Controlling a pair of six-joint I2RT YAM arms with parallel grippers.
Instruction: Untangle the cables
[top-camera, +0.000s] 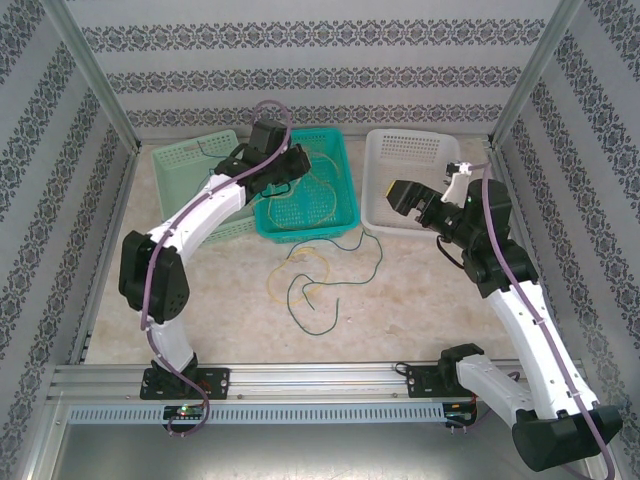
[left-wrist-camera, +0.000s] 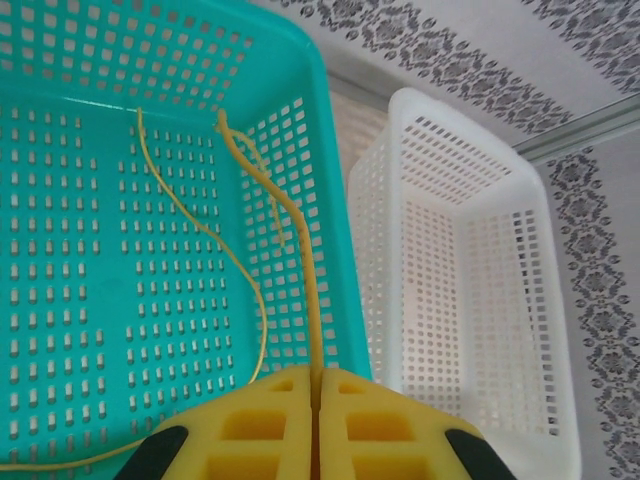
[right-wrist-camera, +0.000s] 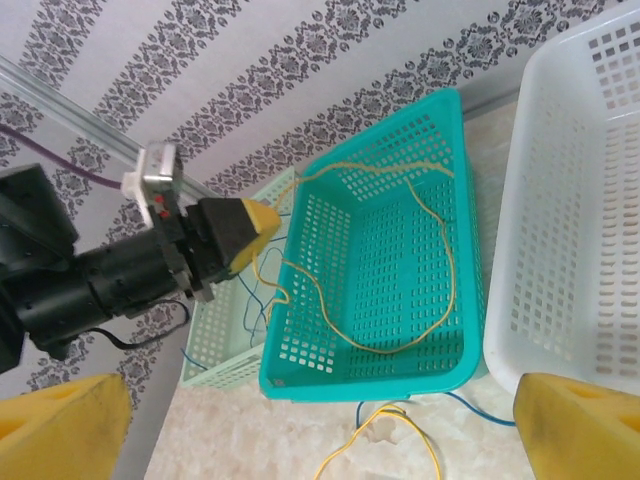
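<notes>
The teal basket's perforated bottom is below the closed fingers of my left gripper, so that gripper will move down over it next and let go of the yellow cable (left-wrist-camera: 300, 230) there.
My left gripper (left-wrist-camera: 316, 372) is shut on a yellow cable (left-wrist-camera: 300, 230) over the teal basket (left-wrist-camera: 60, 300). From the closed jaws that cable runs down into the basket and loops across its floor (right-wrist-camera: 445, 290). The right wrist view shows the left gripper (right-wrist-camera: 250, 225) at the basket's left rim. A tangle of yellow (top-camera: 300, 262) and dark green (top-camera: 318, 318) cables lies on the table in front of the basket. A blue strand (right-wrist-camera: 245, 305) hangs in the pale green basket. My right gripper (top-camera: 397, 195) hovers open over the white basket, its jaws (right-wrist-camera: 320, 425) wide apart with nothing between them.
Three baskets stand in a row at the back: pale green (top-camera: 190, 160), teal (top-camera: 305, 232) and white (top-camera: 385, 225). Patterned walls and metal posts close in the sides and back. A rail (top-camera: 320, 375) runs along the near edge.
</notes>
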